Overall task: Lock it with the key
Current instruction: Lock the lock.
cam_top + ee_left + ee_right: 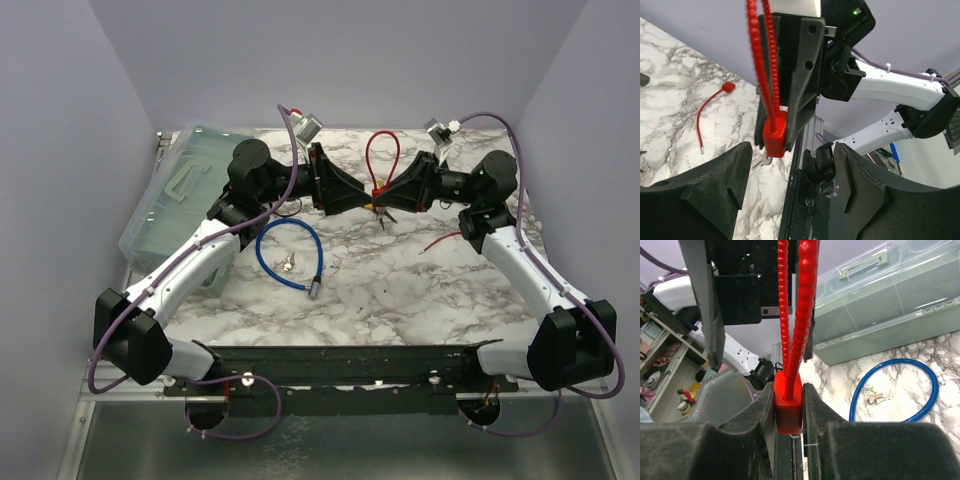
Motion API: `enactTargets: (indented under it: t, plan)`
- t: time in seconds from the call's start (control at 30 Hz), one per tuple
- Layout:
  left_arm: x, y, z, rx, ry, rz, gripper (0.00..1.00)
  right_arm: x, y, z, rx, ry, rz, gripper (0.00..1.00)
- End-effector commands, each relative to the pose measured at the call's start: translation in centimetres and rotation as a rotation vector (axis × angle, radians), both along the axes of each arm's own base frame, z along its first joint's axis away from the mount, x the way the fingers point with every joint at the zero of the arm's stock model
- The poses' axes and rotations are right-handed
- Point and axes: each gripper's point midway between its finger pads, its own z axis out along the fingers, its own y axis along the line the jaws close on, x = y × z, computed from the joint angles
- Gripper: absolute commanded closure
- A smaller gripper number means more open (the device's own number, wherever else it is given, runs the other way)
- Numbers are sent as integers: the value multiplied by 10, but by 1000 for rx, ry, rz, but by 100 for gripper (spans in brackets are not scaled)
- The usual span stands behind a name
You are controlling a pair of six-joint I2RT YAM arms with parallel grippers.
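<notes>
My right gripper's fingers cover the red body (775, 134) below the cable's foot (773, 116), so next my left gripper will advance around that foot toward the right in the top view.
A red cable lock (377, 163) with a looped ribbed cable is held upright above the table. My right gripper (388, 193) is shut on its red body (788, 407). A silver key (762, 160) sticks out under the body (775, 134), with keys hanging below it in the top view (385, 213). My left gripper (360, 197) is open and empty, facing the lock from the left; its fingers (705, 192) sit just below and either side of the body without touching it.
A blue cable lock (290, 255) with its keys (288, 263) lies on the marble table (400, 290), also in the right wrist view (900, 390). A clear lidded box (170, 200) stands at the left. A second red cable lock (440, 241) lies open at the right.
</notes>
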Motion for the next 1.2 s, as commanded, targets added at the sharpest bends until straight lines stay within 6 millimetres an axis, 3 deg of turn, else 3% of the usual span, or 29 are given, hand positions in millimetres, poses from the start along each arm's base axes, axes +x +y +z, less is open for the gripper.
enactTargets:
  t: [0.0, 0.33, 0.7, 0.9, 1.03, 1.13, 1.17]
  plan:
    - [-4, -8, 8, -15, -24, 18, 31, -8, 5, -6, -20, -20, 58, 100]
    - [12, -19, 4, -19, 2, 81, 52, -21, 15, -7, -30, -47, 117, 100]
    - [4, -29, 1, -27, 7, 39, 70, -24, 19, -9, -40, -49, 139, 100]
    - [2, -32, -6, -23, 34, 27, 75, -22, 20, -11, -44, -36, 151, 100]
    - [-2, -34, -9, -25, 71, -6, 85, -21, 20, -10, -44, -39, 155, 100]
    - [-5, -36, -9, -30, 94, -26, 100, -20, 21, -7, -43, -49, 160, 100]
    - [-6, -35, -8, -32, 97, -30, 100, -19, 21, -6, -42, -53, 161, 97]
